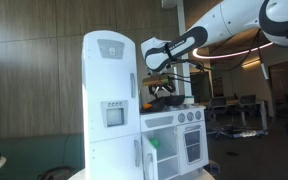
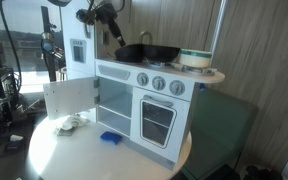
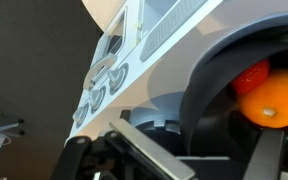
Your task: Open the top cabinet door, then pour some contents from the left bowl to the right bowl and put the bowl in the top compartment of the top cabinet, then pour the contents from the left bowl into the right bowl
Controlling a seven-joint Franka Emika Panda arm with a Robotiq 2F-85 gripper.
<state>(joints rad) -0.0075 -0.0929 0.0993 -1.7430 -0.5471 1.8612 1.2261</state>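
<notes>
My gripper holds its place over the stove top and draws its open fingers together onto the dark vessel's rim [image 2: 126,47] [image 3: 188,125] next, because that rim already lies between them.
The tall white top cabinet [image 1: 109,100] stands beside the stove unit. Its top cabinet door [image 1: 108,62], with the grey emblem, looks closed, so the top compartment is hidden. My gripper [image 1: 158,74] hangs over the stove top, also in an exterior view [image 2: 114,32]. In the wrist view my gripper [image 3: 212,150] is open. The rim of a dark round pan-like vessel [image 3: 209,95] lies between its fingers, with an orange toy fruit [image 3: 272,100] and a red piece in it. The vessel also shows in an exterior view [image 2: 144,52]. I cannot make out a reddish-brown bowl.
A white pot with a green band [image 2: 194,58] stands on the stove top to the right of the pan. Stove knobs [image 2: 158,83] line the front. A low white door [image 2: 69,98] stands open. A crumpled cloth [image 2: 72,123] and a blue item [image 2: 110,138] lie on the round table.
</notes>
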